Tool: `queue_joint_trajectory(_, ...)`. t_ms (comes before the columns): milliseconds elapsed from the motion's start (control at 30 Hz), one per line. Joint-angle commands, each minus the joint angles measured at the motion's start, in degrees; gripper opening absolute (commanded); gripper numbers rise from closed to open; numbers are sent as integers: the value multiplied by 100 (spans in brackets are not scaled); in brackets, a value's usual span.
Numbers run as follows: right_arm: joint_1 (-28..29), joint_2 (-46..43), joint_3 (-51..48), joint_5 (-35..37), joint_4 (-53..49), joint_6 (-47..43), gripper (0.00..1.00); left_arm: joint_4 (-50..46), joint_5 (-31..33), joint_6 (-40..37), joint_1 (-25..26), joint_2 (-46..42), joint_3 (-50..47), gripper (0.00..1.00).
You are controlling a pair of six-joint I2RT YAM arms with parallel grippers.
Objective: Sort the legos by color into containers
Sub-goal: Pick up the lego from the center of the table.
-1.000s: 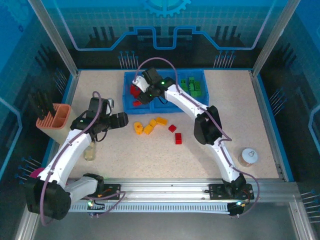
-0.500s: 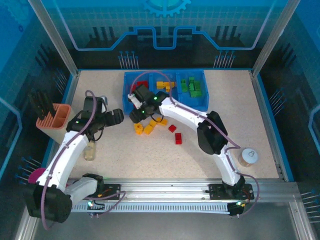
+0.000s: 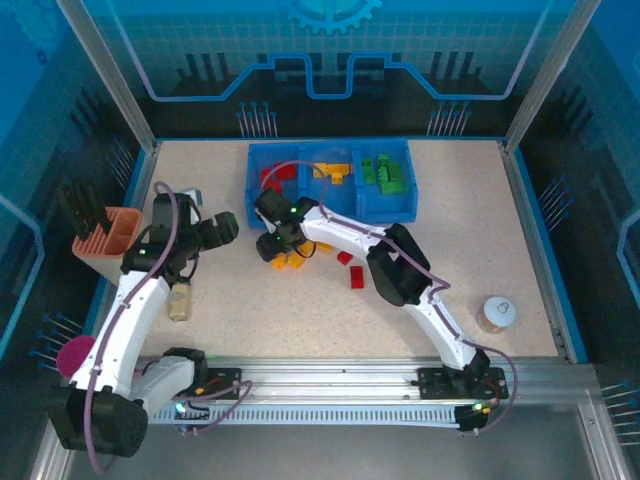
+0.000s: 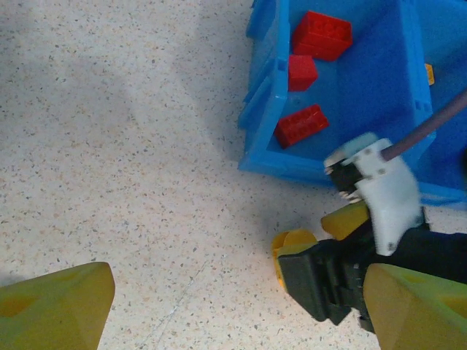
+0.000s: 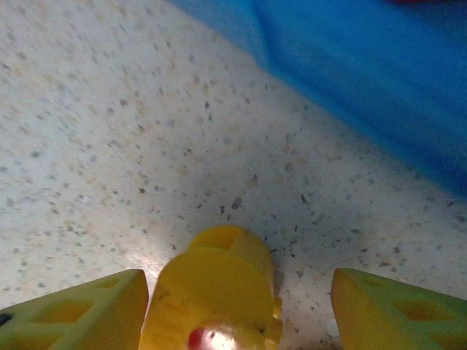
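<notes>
My right gripper should next lower around the round yellow lego and close on its sides.
The blue tray (image 3: 400,208) holds red legos (image 3: 272,176) in its left container, yellow legos (image 3: 333,170) in the middle one and green legos (image 3: 385,172) in the right one. A cluster of yellow legos (image 3: 288,260) and two red legos (image 3: 350,268) lie on the table in front of it. My right gripper (image 3: 270,246) is low over the yellow cluster, open, with a round yellow lego (image 5: 211,288) between its fingers (image 5: 80,313), close to the left one. My left gripper (image 3: 226,228) hangs open to the left, holding nothing; its view shows the right gripper (image 4: 343,281) and the red legos (image 4: 299,124) in the tray.
A peach slotted holder (image 3: 110,232) stands at the left edge, a magenta cup (image 3: 72,352) at the near left. A small pale object (image 3: 180,300) lies by the left arm. A white round object (image 3: 497,312) sits near the right front.
My right gripper came out of the tray's left container and down to the yellow legos on the table, its jaws widening. The left arm drew back slightly to the left.
</notes>
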State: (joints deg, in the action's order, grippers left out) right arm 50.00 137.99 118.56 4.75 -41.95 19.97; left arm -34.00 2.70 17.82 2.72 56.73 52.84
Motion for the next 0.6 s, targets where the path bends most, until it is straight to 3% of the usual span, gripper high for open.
queue_joint_trajectory(0, 127, 170, 179, 202, -252, 86, 68, 60, -108, -104, -61, -96, 4, 89)
queue_joint_trajectory(133, 183, 184, 49, 311, -296, 21, 64, 60, -147, -88, -65, -134, 6, 90)
queue_joint_trajectory(367, 237, 179, -177, 404, -371, -132, 37, 26, -143, -94, -70, -114, -70, 89)
queue_joint_trajectory(567, 102, -769, -1197, 120, 278, -400, 32, -123, -134, -86, -70, -125, 24, 89)
